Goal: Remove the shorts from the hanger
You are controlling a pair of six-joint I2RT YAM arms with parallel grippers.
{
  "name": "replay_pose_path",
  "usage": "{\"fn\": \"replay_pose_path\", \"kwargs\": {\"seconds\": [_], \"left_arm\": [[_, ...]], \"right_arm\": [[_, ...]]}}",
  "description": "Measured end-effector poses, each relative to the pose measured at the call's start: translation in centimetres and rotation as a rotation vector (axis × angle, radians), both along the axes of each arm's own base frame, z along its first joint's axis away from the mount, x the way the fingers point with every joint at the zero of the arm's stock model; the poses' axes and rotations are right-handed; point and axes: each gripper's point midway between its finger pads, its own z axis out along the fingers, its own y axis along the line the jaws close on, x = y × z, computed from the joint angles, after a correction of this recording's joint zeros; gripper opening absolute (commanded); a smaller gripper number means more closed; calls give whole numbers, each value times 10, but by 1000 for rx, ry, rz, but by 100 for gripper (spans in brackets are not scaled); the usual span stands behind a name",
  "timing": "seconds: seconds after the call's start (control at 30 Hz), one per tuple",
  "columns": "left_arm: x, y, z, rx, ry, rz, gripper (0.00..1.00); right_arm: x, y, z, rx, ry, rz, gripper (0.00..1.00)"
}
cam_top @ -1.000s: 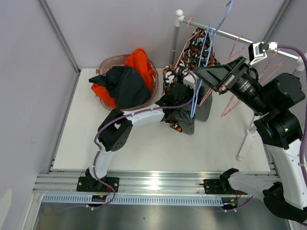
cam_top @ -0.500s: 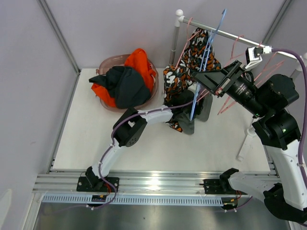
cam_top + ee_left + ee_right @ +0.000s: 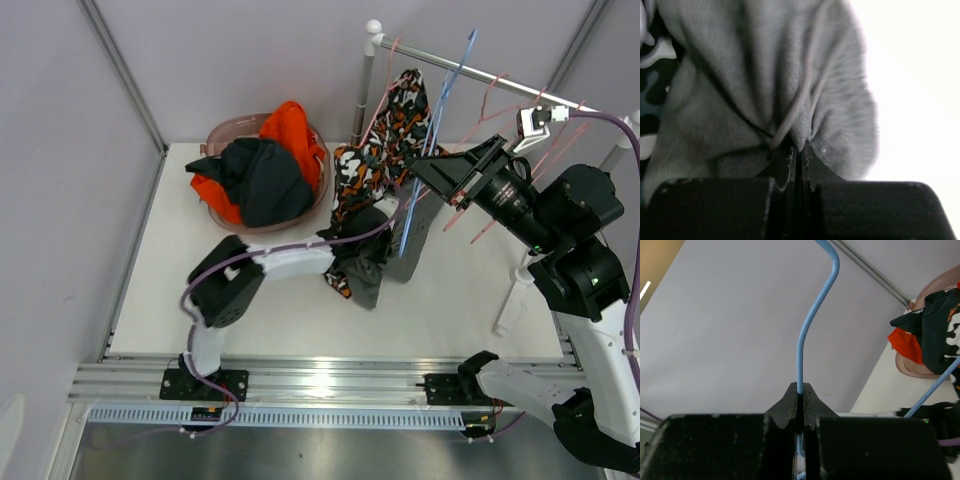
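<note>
My left gripper is next going to swing up and across to release the grey shorts over the pink basket, which stands to its left in the top view.
A blue hanger (image 3: 432, 130) hangs tilted below the rack rail, beside blotch-patterned shorts (image 3: 372, 165) on a pink hanger, with grey shorts (image 3: 412, 245) drooping under them to the table. My right gripper (image 3: 416, 166) is shut on the hanger's wire neck (image 3: 801, 340), just below its hook. My left gripper (image 3: 362, 240) reaches in from the left and is shut on a fold of the grey shorts (image 3: 765, 75), with the cloth pinched between the fingertips (image 3: 789, 157). A patch of the patterned shorts (image 3: 652, 55) shows at the left edge of the left wrist view.
A pink basket (image 3: 222, 128) at the back left holds orange shorts (image 3: 292, 125) and dark charcoal shorts (image 3: 262, 178). The rack rail (image 3: 520, 84) carries several pink hangers (image 3: 492, 105). Its white posts stand behind the shorts (image 3: 366, 85) and at the right (image 3: 516, 290).
My left gripper has shut on the grey shorts and pulled them down and to the left. My right gripper has lowered the hanger a little.
</note>
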Motion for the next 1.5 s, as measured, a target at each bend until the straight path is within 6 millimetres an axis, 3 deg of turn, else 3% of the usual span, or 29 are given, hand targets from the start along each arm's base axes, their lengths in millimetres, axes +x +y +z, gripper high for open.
{"fn": "replay_pose_path", "kwargs": {"seconds": [0.07,0.2,0.33,0.43,0.6,0.73,0.87,0.97,1.13,1.33,1.5], "left_arm": [[-29,9,34,-11,-24,-22,0],[-82,26,134,-124,-116,-73,0],[-101,56,209,-229,-188,-82,0],[-114,70,238,-279,-217,-126,0],[-133,72,255,-303,-212,-223,2],[-133,89,286,-288,-286,-211,3],[-115,124,365,-347,-426,-116,0],[-93,168,435,-427,-551,17,0],[-101,224,514,-487,-725,130,0],[-95,296,572,-429,-923,369,0],[-77,340,600,-323,-1057,565,0]], "right_arm": [[1,-1,-1,-6,-1,-9,0],[3,-3,-3,-14,-5,-24,0],[10,-2,-14,-30,14,-42,0],[19,0,-28,-46,39,-57,0],[34,3,-54,-75,94,-73,0],[40,1,-62,-83,111,-87,0],[45,-4,-64,-84,115,-108,0],[50,-7,-71,-89,126,-124,0],[63,-13,-97,-103,181,-139,0],[83,-24,-120,-95,230,-166,0],[98,-24,-136,-85,252,-161,0]]}}
